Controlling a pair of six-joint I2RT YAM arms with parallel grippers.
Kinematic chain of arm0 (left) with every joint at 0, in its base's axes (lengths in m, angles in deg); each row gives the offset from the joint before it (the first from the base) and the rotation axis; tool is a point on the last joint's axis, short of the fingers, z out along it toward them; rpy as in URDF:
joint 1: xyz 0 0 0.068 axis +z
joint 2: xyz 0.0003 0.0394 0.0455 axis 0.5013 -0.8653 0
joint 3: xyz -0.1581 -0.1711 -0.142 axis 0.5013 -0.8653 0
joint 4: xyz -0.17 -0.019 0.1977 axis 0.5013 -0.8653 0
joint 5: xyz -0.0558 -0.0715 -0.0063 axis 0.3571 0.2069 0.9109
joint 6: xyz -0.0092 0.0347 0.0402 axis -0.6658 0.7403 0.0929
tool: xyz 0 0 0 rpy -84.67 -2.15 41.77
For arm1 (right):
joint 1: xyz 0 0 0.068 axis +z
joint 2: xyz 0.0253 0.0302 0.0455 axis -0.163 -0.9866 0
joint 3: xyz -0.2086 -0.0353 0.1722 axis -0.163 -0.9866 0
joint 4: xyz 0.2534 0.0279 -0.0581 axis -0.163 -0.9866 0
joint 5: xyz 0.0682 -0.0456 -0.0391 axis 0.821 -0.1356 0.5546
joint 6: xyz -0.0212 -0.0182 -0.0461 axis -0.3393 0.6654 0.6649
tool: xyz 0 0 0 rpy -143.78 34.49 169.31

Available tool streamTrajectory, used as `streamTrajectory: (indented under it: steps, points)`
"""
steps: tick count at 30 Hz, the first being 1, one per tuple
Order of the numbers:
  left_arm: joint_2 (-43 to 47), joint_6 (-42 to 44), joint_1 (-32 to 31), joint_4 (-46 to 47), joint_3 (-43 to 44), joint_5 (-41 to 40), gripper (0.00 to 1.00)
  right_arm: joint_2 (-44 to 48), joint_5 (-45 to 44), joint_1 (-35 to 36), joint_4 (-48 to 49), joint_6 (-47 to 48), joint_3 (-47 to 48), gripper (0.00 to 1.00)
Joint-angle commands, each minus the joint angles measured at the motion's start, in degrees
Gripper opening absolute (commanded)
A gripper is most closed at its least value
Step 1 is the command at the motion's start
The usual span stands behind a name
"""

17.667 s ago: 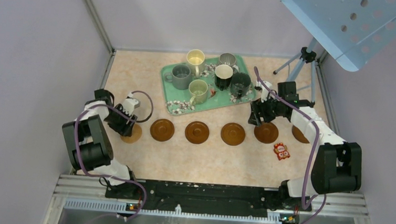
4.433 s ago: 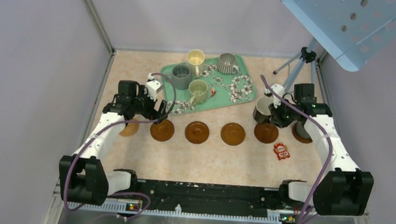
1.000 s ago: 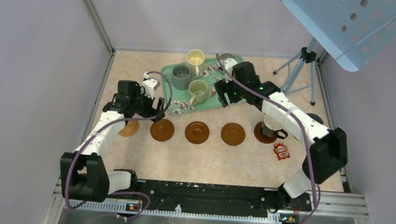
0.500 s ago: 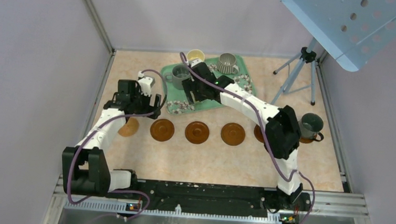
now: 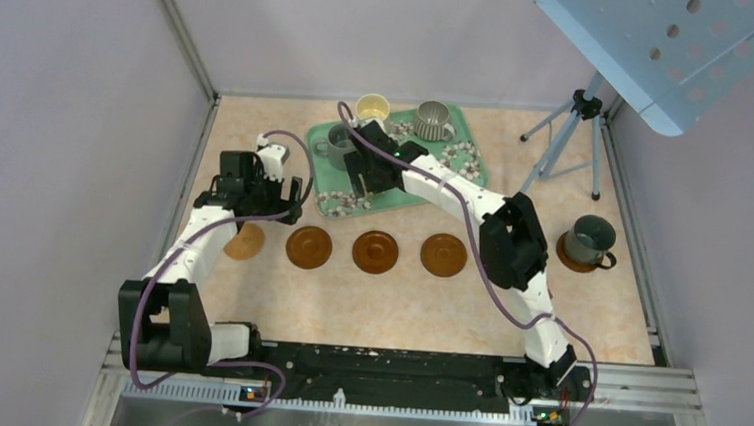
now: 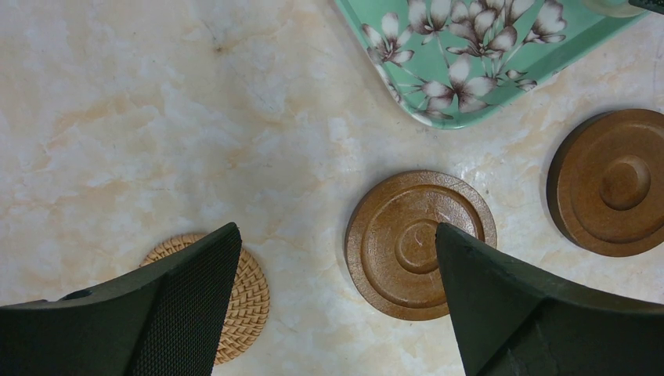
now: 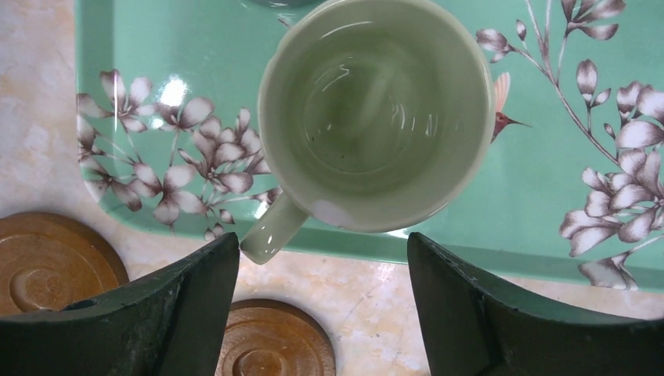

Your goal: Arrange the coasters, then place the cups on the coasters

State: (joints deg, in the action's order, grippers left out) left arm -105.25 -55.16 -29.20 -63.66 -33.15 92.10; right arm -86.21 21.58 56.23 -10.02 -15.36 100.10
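The pale green cup's handle below slants toward one gripper finger, so the robot should next turn its right gripper into line with the handle and lower it around the handle.
My right gripper [image 7: 321, 249] hangs open just over the near rim and handle of the pale green cup [image 7: 376, 110], which stands on the green floral tray [image 7: 548, 196]. From above, my right gripper [image 5: 363, 184] hides that cup. The cream-yellow cup [image 5: 371, 105], the ribbed cup [image 5: 433, 120] and the grey cup [image 5: 334, 140] also stand on the tray [image 5: 457, 163]. A dark grey-green cup [image 5: 590, 238] sits on the far-right coaster [image 5: 562, 256]. My left gripper [image 6: 337, 235] is open above bare table between the tan woven coaster [image 6: 244, 298] and a brown coaster [image 6: 391, 235].
Three brown coasters [image 5: 308, 246] [image 5: 375, 251] [image 5: 443, 254] lie in a row in front of the tray, with the tan one [image 5: 243, 244] at the left end. My right arm's elbow [image 5: 511, 244] covers the spot right of them. A tripod [image 5: 569, 136] stands at back right.
My right arm has swung from the right side across the tray and now hovers at the pale green cup. My left gripper rose, moved right and opened wider.
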Motion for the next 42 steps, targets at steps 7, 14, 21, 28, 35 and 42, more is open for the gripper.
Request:
streamTrajectory:
  steps: [7,14,21,28,35,42]
  points:
    - [0.2,-0.5,0.3,2.2,2.2,1.0,0.99,6.7,5.7,-5.6,2.9,2.1,-8.2,0.67]
    - [0.1,-0.4,0.3,2.3,2.2,1.4,0.99,8.1,11.3,-7.5,4.5,7.3,-9.4,0.63]
    - [0.3,-0.1,0.3,2.2,2.1,1.5,0.99,5.2,14.0,-7.6,4.8,12.0,-6.6,0.62]
    - [0.3,0.2,0.3,2.4,1.9,1.3,0.99,2.7,17.7,-8.8,3.8,15.0,-3.7,0.56]
    - [0.2,0.2,0.3,2.5,1.8,1.7,0.99,0.5,17.4,-9.1,3.7,16.4,-2.0,0.52]
    - [0.4,0.3,0.3,2.5,1.7,1.7,0.99,-0.4,16.8,-9.3,4.0,16.4,-1.9,0.47]
